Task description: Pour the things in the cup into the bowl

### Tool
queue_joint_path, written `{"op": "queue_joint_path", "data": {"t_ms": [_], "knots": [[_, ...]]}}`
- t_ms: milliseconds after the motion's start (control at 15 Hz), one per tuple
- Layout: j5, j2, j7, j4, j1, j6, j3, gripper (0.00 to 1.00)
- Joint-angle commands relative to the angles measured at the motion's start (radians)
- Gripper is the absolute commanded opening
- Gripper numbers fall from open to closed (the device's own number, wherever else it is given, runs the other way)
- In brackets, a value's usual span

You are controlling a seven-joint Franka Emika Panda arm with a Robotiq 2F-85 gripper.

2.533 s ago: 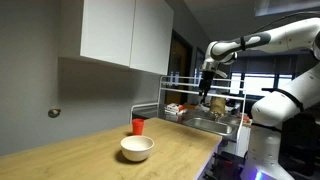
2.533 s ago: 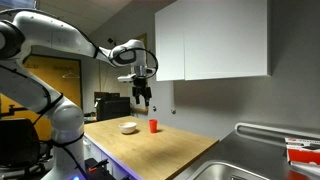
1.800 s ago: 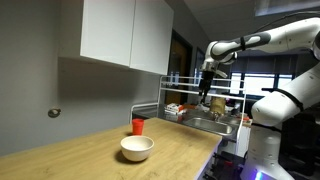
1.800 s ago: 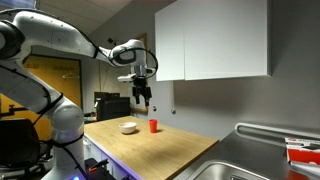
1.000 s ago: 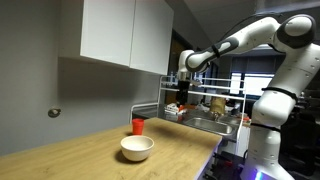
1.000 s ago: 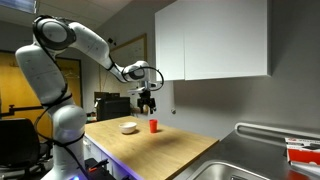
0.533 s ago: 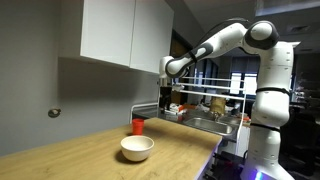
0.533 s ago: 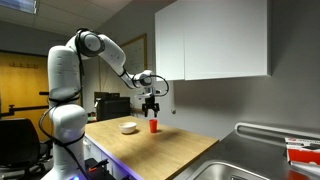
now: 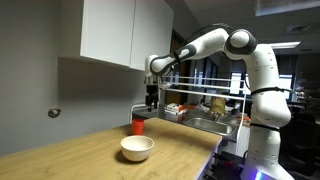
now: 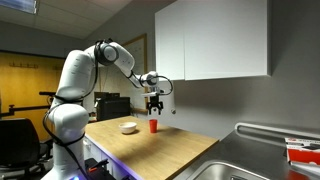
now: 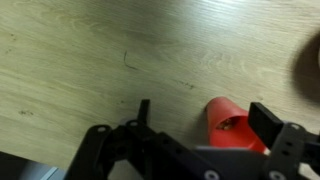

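Observation:
The robot's open gripper should next go down and slightly outward onto the red-orange cup's rim [image 9: 138, 121] [image 11: 211, 124], since the cup stands below the gripper and the cup's side isn't between the robot's fingers yet.
The small red-orange cup [image 9: 138, 126] stands upright on the wooden counter near the back wall. It also shows in an exterior view [image 10: 153, 126] and in the wrist view [image 11: 228, 127], where something small lies inside it. The white bowl [image 9: 137, 148] sits in front of the cup, also seen in an exterior view [image 10: 128, 127]. My gripper [image 9: 150, 101] hangs just above the cup in both exterior views [image 10: 155, 108]. In the wrist view its fingers [image 11: 205, 125] are open, and the cup stands below them, nearer one finger.
White wall cabinets [image 9: 118, 32] hang above the counter. A dish rack with items [image 9: 190, 107] and a sink [image 10: 250, 165] lie at the counter's end. The counter edge [image 9: 205, 158] drops off in front of the bowl.
The arm has swung from over the sink side towards the back wall and come down, so the gripper now sits right above the cup. Cup and bowl have not moved.

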Motion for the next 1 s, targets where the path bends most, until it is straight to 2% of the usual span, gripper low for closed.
{"op": "queue_joint_path", "data": {"t_ms": [0, 733, 800, 867, 933], "knots": [[-0.018, 0.121, 0.012, 0.166, 0.028, -0.086, 0.014, 1.0], [-0.002, 0.36, -0.008, 0.366, 0.037, -0.176, 0.001, 1.0], [-0.004, 0.375, -0.008, 0.379, 0.039, -0.181, 0.001, 0.75], [-0.005, 0.389, -0.008, 0.394, 0.04, -0.187, 0.0, 0.74], [-0.004, 0.4, -0.007, 0.406, 0.041, -0.192, 0.0, 0.67]]}}
